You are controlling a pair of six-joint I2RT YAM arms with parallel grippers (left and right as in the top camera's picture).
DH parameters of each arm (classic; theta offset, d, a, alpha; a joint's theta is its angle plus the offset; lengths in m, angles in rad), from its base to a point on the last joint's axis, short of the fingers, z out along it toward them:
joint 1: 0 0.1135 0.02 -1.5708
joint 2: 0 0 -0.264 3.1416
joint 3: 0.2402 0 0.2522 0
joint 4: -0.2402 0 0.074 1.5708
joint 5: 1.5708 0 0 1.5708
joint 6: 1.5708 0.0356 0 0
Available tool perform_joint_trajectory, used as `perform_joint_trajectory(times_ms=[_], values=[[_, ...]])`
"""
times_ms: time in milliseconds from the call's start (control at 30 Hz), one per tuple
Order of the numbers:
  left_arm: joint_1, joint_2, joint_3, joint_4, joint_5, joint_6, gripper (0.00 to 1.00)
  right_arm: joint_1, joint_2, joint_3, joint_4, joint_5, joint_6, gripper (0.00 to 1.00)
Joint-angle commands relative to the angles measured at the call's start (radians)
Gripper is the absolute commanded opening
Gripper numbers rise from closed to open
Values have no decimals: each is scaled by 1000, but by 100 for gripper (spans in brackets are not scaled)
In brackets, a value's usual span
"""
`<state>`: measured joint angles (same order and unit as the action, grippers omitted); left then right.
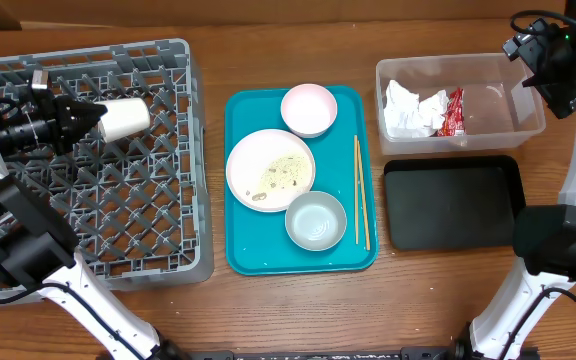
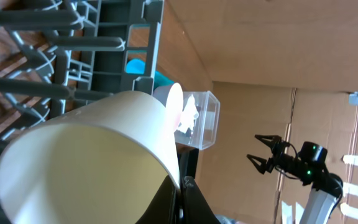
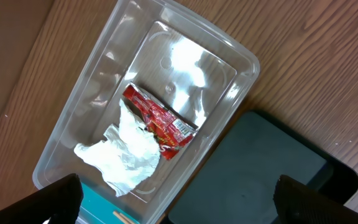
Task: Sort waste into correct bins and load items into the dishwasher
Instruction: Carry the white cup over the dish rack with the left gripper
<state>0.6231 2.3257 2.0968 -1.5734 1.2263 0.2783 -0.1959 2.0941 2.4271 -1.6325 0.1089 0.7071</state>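
My left gripper should next move the cup a little toward the dish rack's edge by the teal tray (image 2: 112, 70), because that part of the dish rack is empty.
My left gripper (image 1: 93, 114) is shut on the rim of the small white cup (image 1: 126, 117), holding it on its side over the grey dish rack (image 1: 158, 250); the cup fills the lower left of the left wrist view (image 2: 86, 162). My right gripper (image 1: 526, 45) is open, high above the clear tub (image 1: 528, 125). The tub holds the crumpled white napkin (image 3: 126, 152) and the red wrapper (image 3: 160, 121). The black tray (image 1: 453, 205) lies in front of the tub. The plate (image 1: 253, 150) bears rice scraps (image 1: 286, 172). The pink-white bowl (image 1: 309, 108), the grey bowl (image 1: 316, 220) and the chopsticks (image 1: 361, 190) lie beside it.
The plate, bowls and chopsticks rest on a teal tray (image 1: 243, 255) between the rack and the bins. The table is brown wood (image 1: 418, 300). Cardboard walls show in the left wrist view behind the right arm (image 2: 291, 162).
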Motion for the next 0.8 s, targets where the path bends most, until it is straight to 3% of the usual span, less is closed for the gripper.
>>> perform_joint_trajectory(times_ms=[0,433,767], values=[[-28,9,-1,7,26,66,4,-2,-6,1,4,10,4,100],[-46,9,-48,53,-59,66,4,-2,-6,1,4,10,4,100],[-39,9,-155,172,-118,-24,7,-2,-6,1,4,10,4,100]])
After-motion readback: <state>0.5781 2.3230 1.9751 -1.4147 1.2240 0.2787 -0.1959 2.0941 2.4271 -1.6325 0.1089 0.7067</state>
